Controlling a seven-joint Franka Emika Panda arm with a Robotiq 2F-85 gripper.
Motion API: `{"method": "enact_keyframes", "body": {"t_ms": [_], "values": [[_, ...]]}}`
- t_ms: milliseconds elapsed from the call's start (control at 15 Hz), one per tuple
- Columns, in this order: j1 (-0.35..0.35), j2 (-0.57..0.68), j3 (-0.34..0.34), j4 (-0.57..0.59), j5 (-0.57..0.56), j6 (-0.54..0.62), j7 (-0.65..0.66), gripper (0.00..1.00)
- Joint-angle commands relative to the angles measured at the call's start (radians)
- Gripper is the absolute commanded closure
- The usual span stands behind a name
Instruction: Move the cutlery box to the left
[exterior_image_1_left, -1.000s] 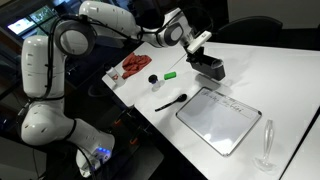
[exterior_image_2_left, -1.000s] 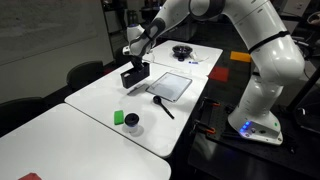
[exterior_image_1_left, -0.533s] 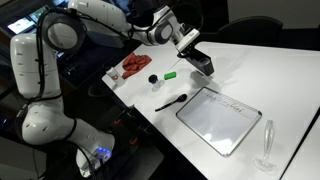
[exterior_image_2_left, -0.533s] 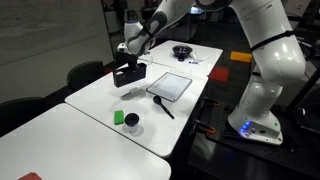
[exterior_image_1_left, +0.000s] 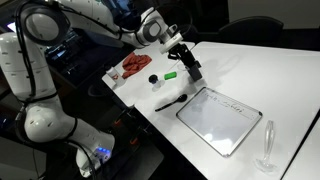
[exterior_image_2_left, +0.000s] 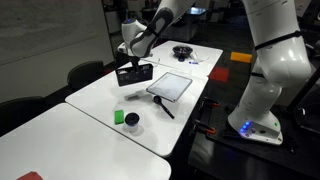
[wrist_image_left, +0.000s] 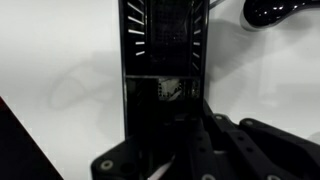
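Observation:
The robot's gripper should turn next, lower the hanging box onto the tabletop between the green block and the tray, and release the box's side, since that tabletop is clear.
The cutlery box (exterior_image_1_left: 191, 69) is a small black oblong bin with slotted sides. My gripper (exterior_image_1_left: 182, 52) is shut on its rim and holds it tilted just above the white table, beyond the far corner of the whiteboard (exterior_image_1_left: 220, 120). In an exterior view the box (exterior_image_2_left: 132, 73) hangs under the gripper (exterior_image_2_left: 135, 58), left of the whiteboard (exterior_image_2_left: 170, 85). In the wrist view the box (wrist_image_left: 160, 40) fills the centre, with the gripper fingers (wrist_image_left: 170, 105) dark against it.
A black spoon (exterior_image_1_left: 170, 102) lies by the whiteboard's near corner. A green block (exterior_image_1_left: 171, 74), a small black cup (exterior_image_1_left: 153, 79) and a red object (exterior_image_1_left: 133, 65) sit near the table edge. A clear plastic ladle lies at the far right. A black bowl (exterior_image_2_left: 182, 50) sits behind the whiteboard.
The gripper has carried the box left along the table, away from the whiteboard's far corner, and the box has tilted. The arm has swung with it.

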Motion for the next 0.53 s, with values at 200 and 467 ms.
{"method": "enact_keyframes", "body": {"t_ms": [200, 467], "values": [[-0.012, -0.002, 0.006, -0.019, -0.079, 0.011, 0.114, 0.95], [0.02, 0.016, -0.025, 0.012, -0.066, 0.01, 0.281, 0.99]]}}
